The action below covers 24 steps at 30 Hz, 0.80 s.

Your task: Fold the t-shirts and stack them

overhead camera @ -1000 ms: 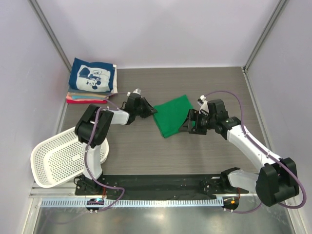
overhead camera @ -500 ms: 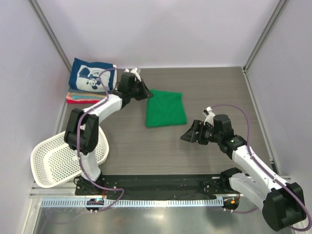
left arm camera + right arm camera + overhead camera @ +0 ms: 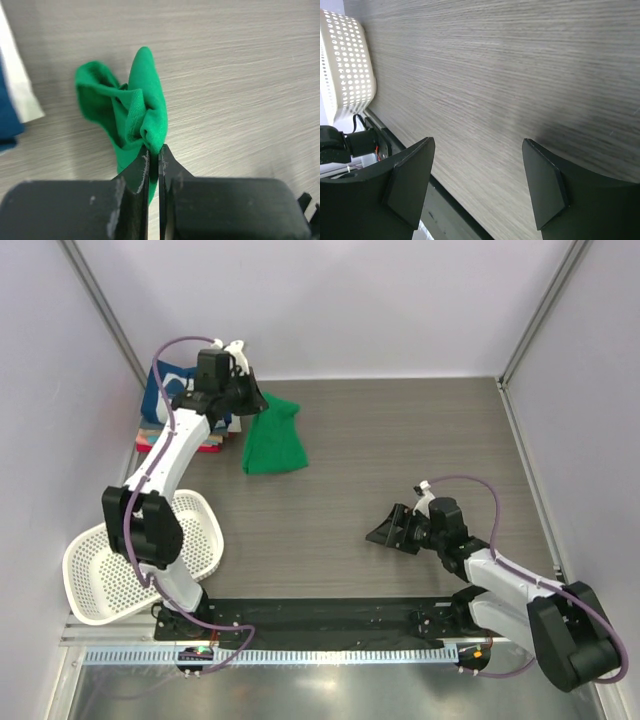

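Observation:
The stack's navy top (image 3: 171, 387) lies to my left gripper's left in the top view. This gripper carries the green t-shirt (image 3: 272, 445), still hanging beside it, up over it next and releases.
The folded green t-shirt (image 3: 272, 445) hangs bunched from my left gripper (image 3: 250, 400), which is shut on its top edge just right of the stack. In the left wrist view the green t-shirt (image 3: 134, 107) droops above the table from the pinched fold, with my left gripper (image 3: 154, 150) closed on it. The stack of folded t-shirts (image 3: 152, 438) sits at the back left, the navy printed one (image 3: 157, 390) on top, mostly hidden by the left arm. My right gripper (image 3: 385, 533) stands open low over bare table at the near right, nothing between its fingers (image 3: 410, 180).
A white perforated basket (image 3: 110, 570) lies tilted at the near left by the left arm's base; its wall shows as the basket (image 3: 347, 65) in the right wrist view. Side walls close in the table on the left, back and right.
My left gripper shut on the green t-shirt, lifted it and carried it left and back toward the stack. My right arm drew back toward the near right, staying open.

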Tool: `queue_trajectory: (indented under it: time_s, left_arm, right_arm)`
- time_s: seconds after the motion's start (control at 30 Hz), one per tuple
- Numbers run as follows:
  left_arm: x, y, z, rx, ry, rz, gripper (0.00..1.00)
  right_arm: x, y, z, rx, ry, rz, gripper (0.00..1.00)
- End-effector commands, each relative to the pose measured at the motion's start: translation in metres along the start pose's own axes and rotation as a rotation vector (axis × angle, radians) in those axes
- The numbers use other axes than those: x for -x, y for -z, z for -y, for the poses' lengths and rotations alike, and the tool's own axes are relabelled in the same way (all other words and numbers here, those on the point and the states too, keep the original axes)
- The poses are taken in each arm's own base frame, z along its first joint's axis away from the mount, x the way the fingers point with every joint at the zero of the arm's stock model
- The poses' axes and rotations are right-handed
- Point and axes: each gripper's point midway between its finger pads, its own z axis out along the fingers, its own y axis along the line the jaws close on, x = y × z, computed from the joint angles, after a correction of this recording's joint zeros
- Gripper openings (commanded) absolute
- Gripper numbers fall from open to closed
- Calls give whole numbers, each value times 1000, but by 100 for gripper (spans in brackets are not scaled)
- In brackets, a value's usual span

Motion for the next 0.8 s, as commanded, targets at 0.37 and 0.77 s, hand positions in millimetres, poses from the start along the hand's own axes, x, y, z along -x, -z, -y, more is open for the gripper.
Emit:
queue_trajectory:
  time_s: [0.37, 0.77]
  left_arm:
    - [120, 129, 13, 56, -189, 263, 0]
    - [165, 160, -2, 84, -237, 348, 0]
  right_arm:
    - [20, -7, -15, 68, 65, 66, 76]
    - [19, -8, -15, 73, 70, 61, 77]
